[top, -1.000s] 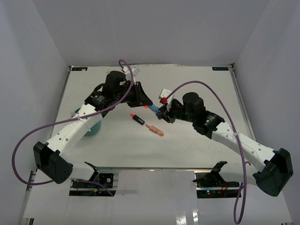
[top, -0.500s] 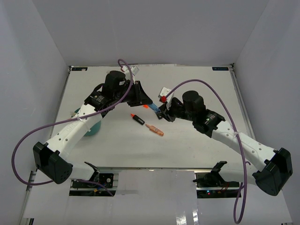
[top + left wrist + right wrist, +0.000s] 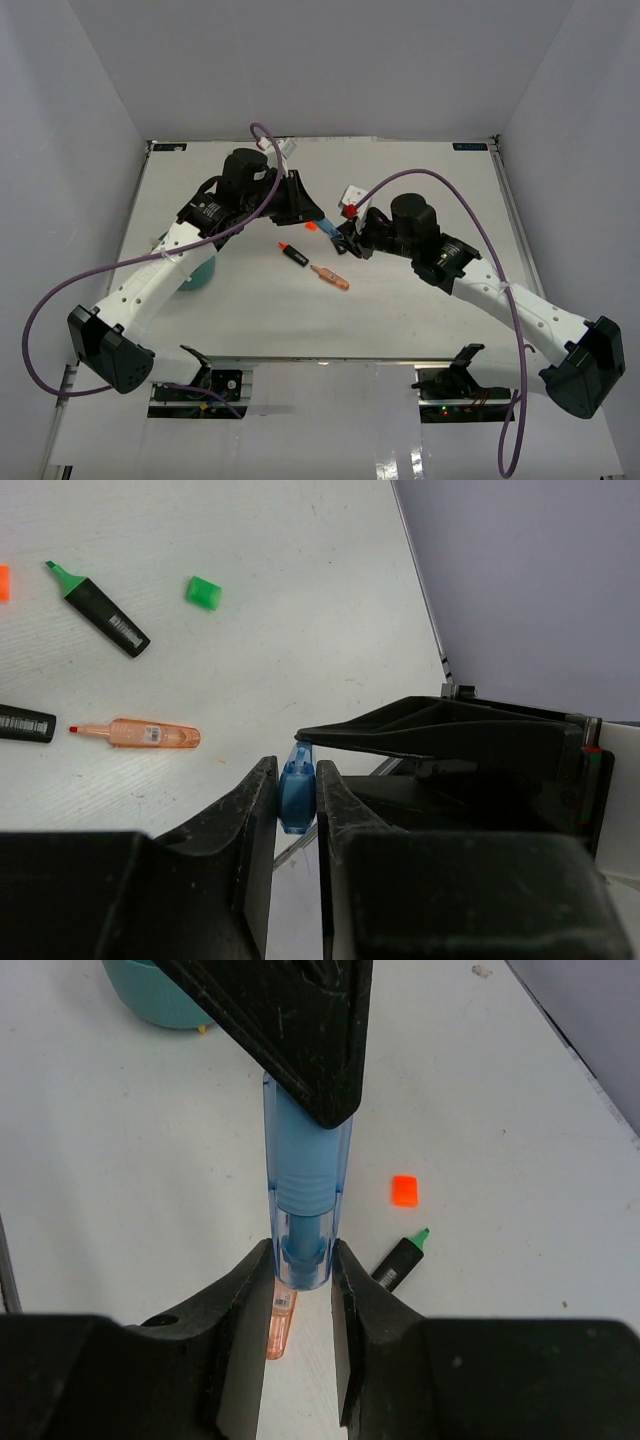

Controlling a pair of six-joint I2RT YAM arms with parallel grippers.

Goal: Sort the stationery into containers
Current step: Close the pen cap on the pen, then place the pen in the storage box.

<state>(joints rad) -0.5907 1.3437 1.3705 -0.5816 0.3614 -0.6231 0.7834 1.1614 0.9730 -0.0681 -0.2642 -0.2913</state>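
Observation:
The teal tub [image 3: 196,271] lies below the left gripper and to its left in the top view, so the gripper needs to swing the pen over it next, tilt down and let go.
A translucent blue pen [image 3: 326,232] is held in the air between both grippers, above the white table. My left gripper [image 3: 317,225] is shut on one end, seen in the left wrist view [image 3: 297,770] with the pen [image 3: 297,798] between its jaws. My right gripper [image 3: 341,241] is shut on the other end of the pen [image 3: 305,1200], seen in the right wrist view [image 3: 303,1260]. A black marker with an orange tip [image 3: 293,253] and an orange pen [image 3: 330,278] lie on the table below. The teal tub [image 3: 196,271] sits under my left arm.
A green-tipped black marker [image 3: 97,598], a green square [image 3: 204,592] and an orange square [image 3: 404,1190] lie on the table beyond the grippers. The tub's side shows at the top of the right wrist view [image 3: 170,1000]. Grey walls enclose the table.
Both grippers keep hold of the blue pen. The left arm has shifted very slightly; nothing on the table has moved.

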